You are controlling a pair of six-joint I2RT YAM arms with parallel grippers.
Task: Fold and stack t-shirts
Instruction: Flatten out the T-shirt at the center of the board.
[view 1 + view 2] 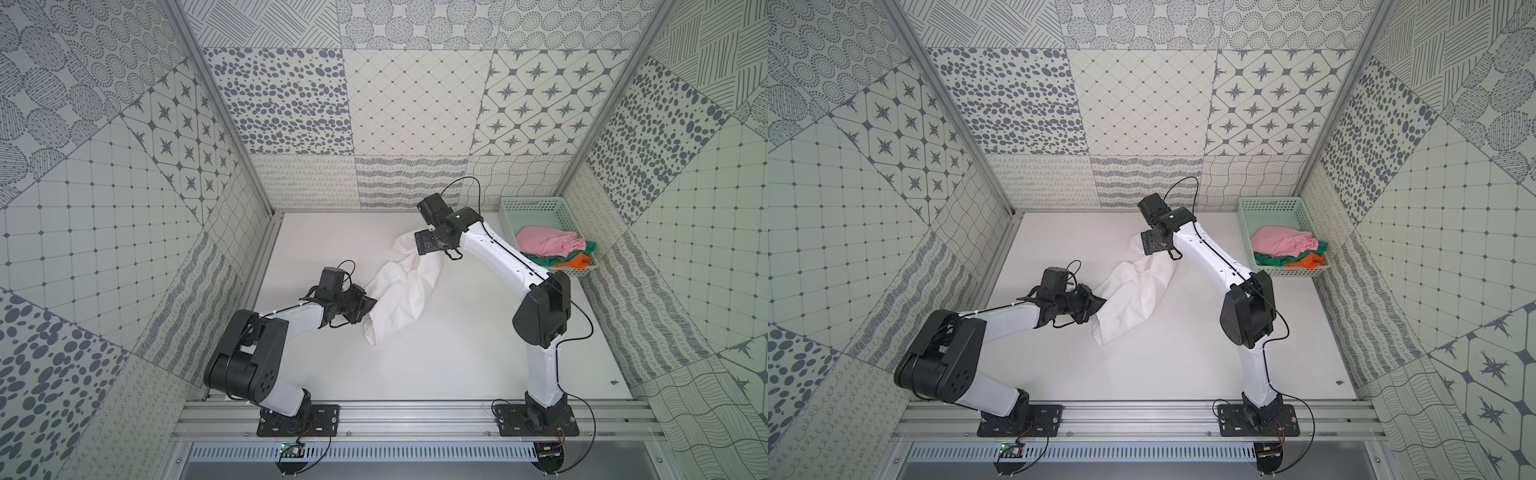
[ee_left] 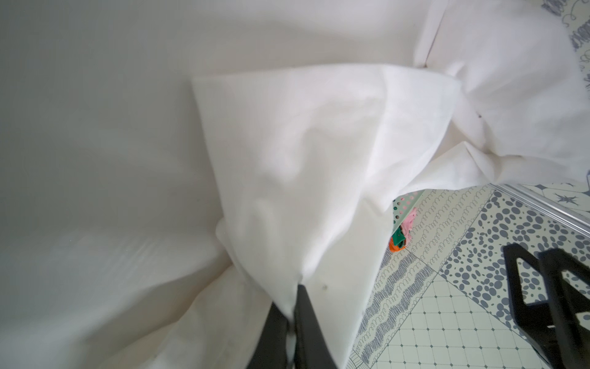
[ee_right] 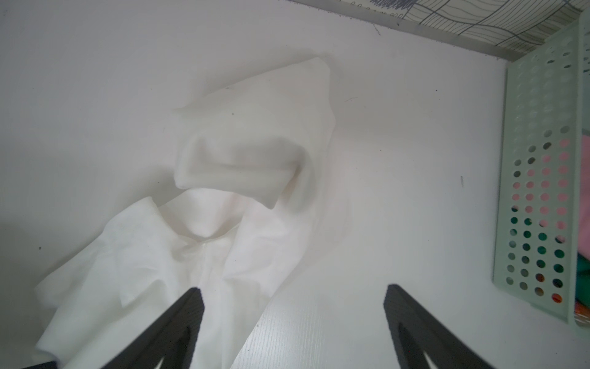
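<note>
My left gripper lifts the pinched edge up from the tabletop, above the shirt's near end [image 1: 385, 321], and releases it next, because the cloth lies crumpled.
A white t-shirt [image 1: 401, 291] [image 1: 1136, 291] lies crumpled and stretched in a long bundle across the middle of the table. My left gripper [image 1: 369, 308] [image 2: 295, 303] is shut on the shirt's near-left edge, and white cloth [image 2: 287, 153] fans out from between the jaws. Over the shirt's far end my right gripper [image 1: 424, 246] [image 3: 292, 294] stands open with nothing between its fingers; one finger [image 3: 188, 306] hangs above the cloth [image 3: 198, 255], the other over bare table. Pink [image 1: 544, 245], green [image 1: 540, 261] and orange [image 1: 579, 262] t-shirts lie heaped in the basket.
The mint-green perforated basket [image 1: 528, 205] [image 3: 536, 153] stands at the far right against the back and right walls. Patterned walls close in the white table [image 1: 436, 365] on three sides. The arms' mounting rail [image 1: 415, 415] runs along the front edge.
</note>
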